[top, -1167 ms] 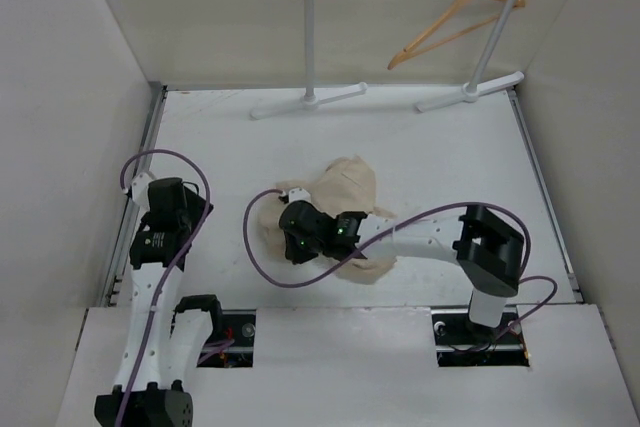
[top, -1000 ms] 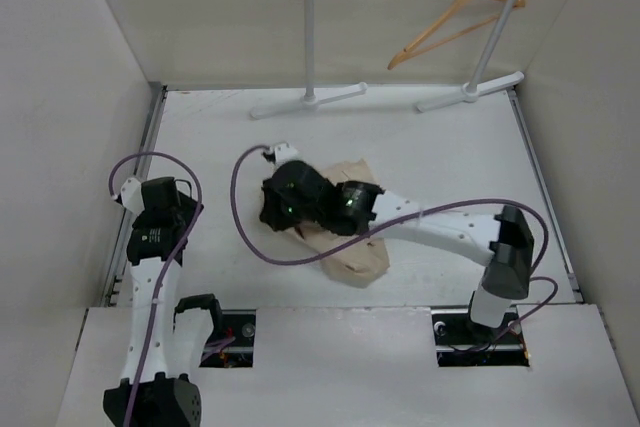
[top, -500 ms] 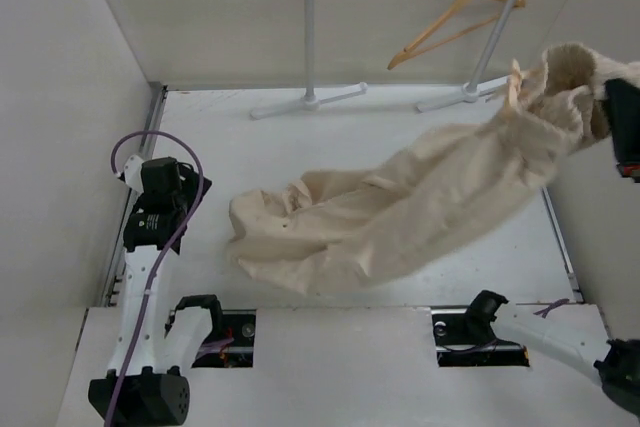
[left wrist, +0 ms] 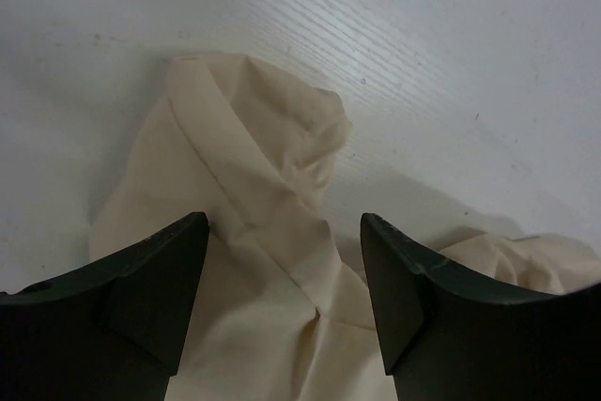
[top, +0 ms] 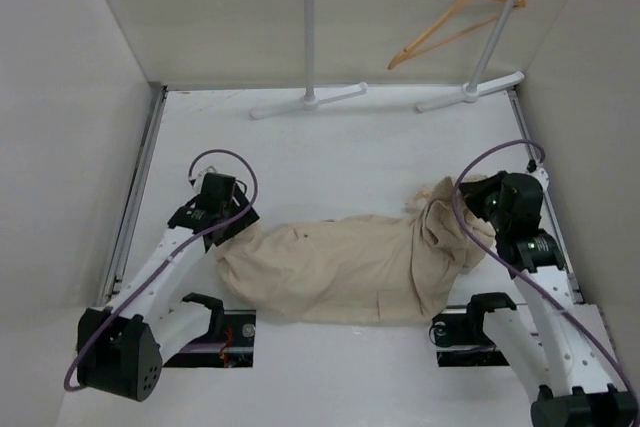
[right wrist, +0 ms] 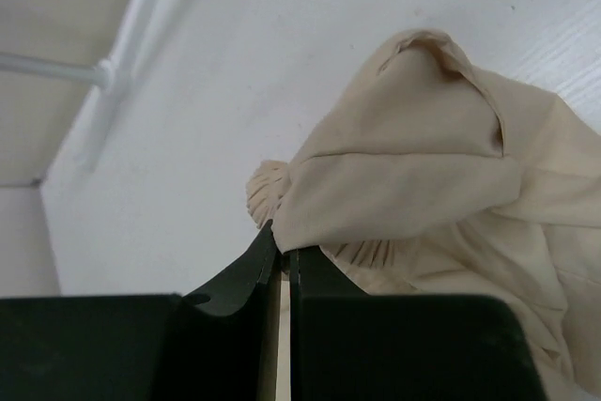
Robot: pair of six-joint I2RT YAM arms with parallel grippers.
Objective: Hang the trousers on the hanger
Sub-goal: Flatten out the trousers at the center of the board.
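My right gripper is to lift the bunched drawstring end next, lower it onto the tabletop in front of the rack and let go, because its cloth lies heaped in folds.
The beige trousers [top: 340, 267] lie stretched left to right across the near part of the table. My right gripper [top: 470, 209] is at their bunched right end, shut on a fold of gathered cloth [right wrist: 285, 253]; the trousers [right wrist: 423, 166] fill the view beyond its tips. At the left end my left gripper [top: 232, 227] is open just above the cloth. In the left wrist view its fingers [left wrist: 160, 279] stand wide apart over a creased trouser fold [left wrist: 272, 260], gripping nothing. The wooden hanger [top: 455, 19] hangs by its hook from the rack's top rail at the back right.
The white clothes rack [top: 310, 37] stands along the back edge, its feet [top: 308, 102] on the table. One rack foot [right wrist: 122, 44] shows in the right wrist view. White walls close in both sides. Purple cables loop off both arms.
The right arm pulled the bunched trousers up and to the right, then lowered them stretched along the table. The left arm came in from the left wall to their left end, jaws a little wider.
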